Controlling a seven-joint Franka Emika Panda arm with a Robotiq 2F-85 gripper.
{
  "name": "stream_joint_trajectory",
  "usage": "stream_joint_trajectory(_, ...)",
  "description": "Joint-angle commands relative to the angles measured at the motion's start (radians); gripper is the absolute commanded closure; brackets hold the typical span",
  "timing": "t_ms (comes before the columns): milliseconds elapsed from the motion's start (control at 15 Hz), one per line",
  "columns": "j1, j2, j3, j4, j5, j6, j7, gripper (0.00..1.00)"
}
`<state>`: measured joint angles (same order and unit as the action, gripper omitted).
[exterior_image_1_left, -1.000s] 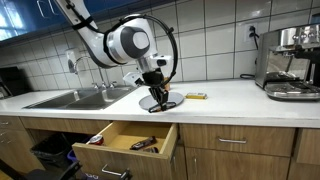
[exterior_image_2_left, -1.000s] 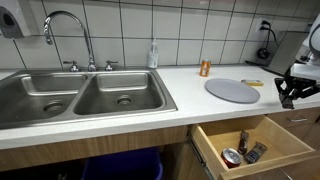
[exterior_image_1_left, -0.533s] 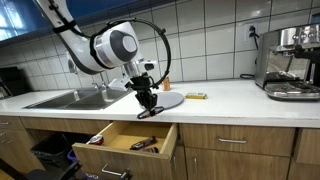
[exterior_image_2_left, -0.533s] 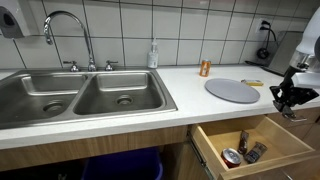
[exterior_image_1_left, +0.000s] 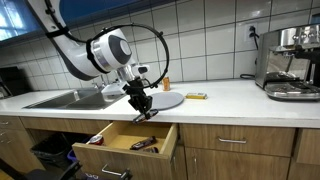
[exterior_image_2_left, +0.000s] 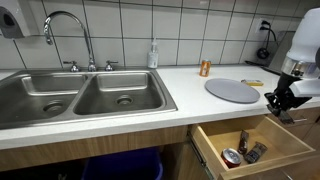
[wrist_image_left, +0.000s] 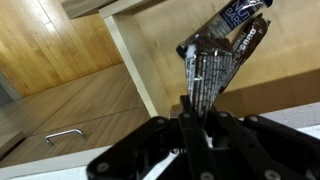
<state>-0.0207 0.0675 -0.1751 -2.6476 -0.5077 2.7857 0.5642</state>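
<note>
The dark packets in the open drawer (wrist_image_left: 246, 40) lie below my gripper, which is still at counter height. My gripper will lower toward them next and release the striped packet (wrist_image_left: 205, 75) there.
My gripper (wrist_image_left: 197, 115) is shut on a dark, striped foil packet (wrist_image_left: 205, 75) that sticks out past the fingertips. In both exterior views the gripper (exterior_image_1_left: 143, 106) (exterior_image_2_left: 278, 100) hangs at the counter's front edge, just above the open wooden drawer (exterior_image_1_left: 120, 142) (exterior_image_2_left: 212, 150). Inside the drawer lie more dark packets (wrist_image_left: 238, 18) (exterior_image_2_left: 245, 150), directly beyond the held one in the wrist view. A round grey plate (exterior_image_1_left: 167, 101) (exterior_image_2_left: 232, 90) lies on the white counter behind the gripper.
A double steel sink (exterior_image_2_left: 80, 95) with a tap is set in the counter. A small yellow item (exterior_image_1_left: 197, 96), an orange can (exterior_image_2_left: 205, 68) and a soap bottle (exterior_image_2_left: 153, 55) stand near the wall. A coffee machine (exterior_image_1_left: 290, 62) occupies the far end. Closed drawers (exterior_image_1_left: 232, 142) flank the open one.
The arm has carried the packet from beside the grey plate towards the counter's front edge and the open drawer. The jaws stay shut on it.
</note>
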Motion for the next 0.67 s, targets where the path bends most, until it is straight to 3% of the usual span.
stream_joint_trajectory(0,0.017,0.037,0.012,0.010,-0.075,0.010,0.061,0.96)
stream_joint_trajectory(600,0.086,0.165,-0.003,0.060,-0.130,0.004,0.146,0.96)
